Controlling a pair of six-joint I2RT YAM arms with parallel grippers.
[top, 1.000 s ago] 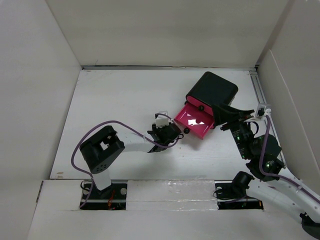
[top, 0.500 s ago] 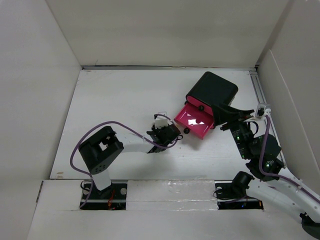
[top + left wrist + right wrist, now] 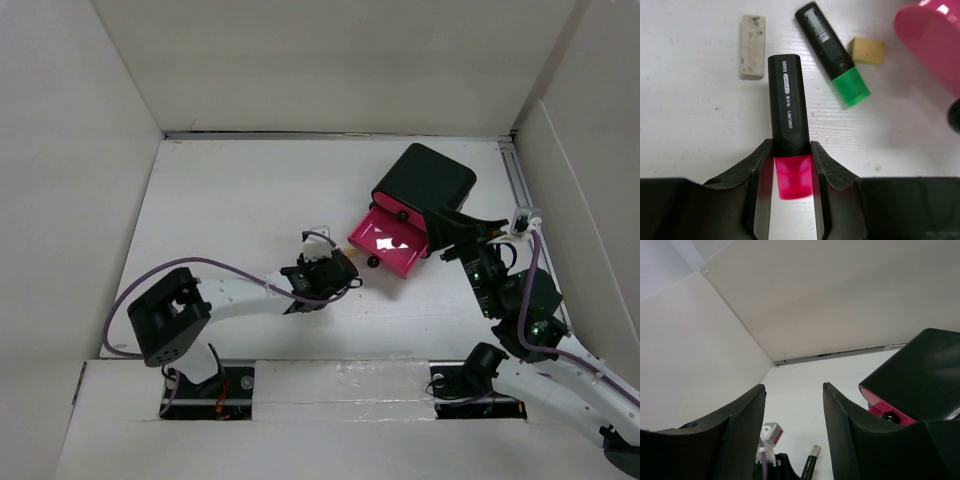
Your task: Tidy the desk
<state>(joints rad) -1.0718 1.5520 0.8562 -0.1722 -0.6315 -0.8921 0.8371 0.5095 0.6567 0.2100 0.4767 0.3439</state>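
The open pink drawer [image 3: 390,240] lies to my left gripper's right in the top view, so I need to raise the highlighter that way to clear the drawer's rim and release inside.
On the white desk [image 3: 230,200], my left gripper [image 3: 335,268] is low and shut on a black highlighter with a pink cap [image 3: 787,110]; its fingers [image 3: 762,152] pinch the cap end. Just beyond it lie a black highlighter with a green cap [image 3: 832,55], a dirty white eraser [image 3: 752,46] and a small tan eraser [image 3: 866,50]. The black cabinet [image 3: 425,185] has its pink drawer [image 3: 390,240] pulled open to the right of these items. My right gripper [image 3: 455,240] is open and empty, raised beside the cabinet's near right corner.
White walls enclose the desk on the left, back and right. The pink drawer's rim [image 3: 935,45] shows at the left wrist view's right edge. In the right wrist view the cabinet [image 3: 920,370] is on the right.
My left arm's elbow has swung left and lower, and the arm is stretched out flatter. Its gripper has stayed by the drawer's front. The right arm has not moved.
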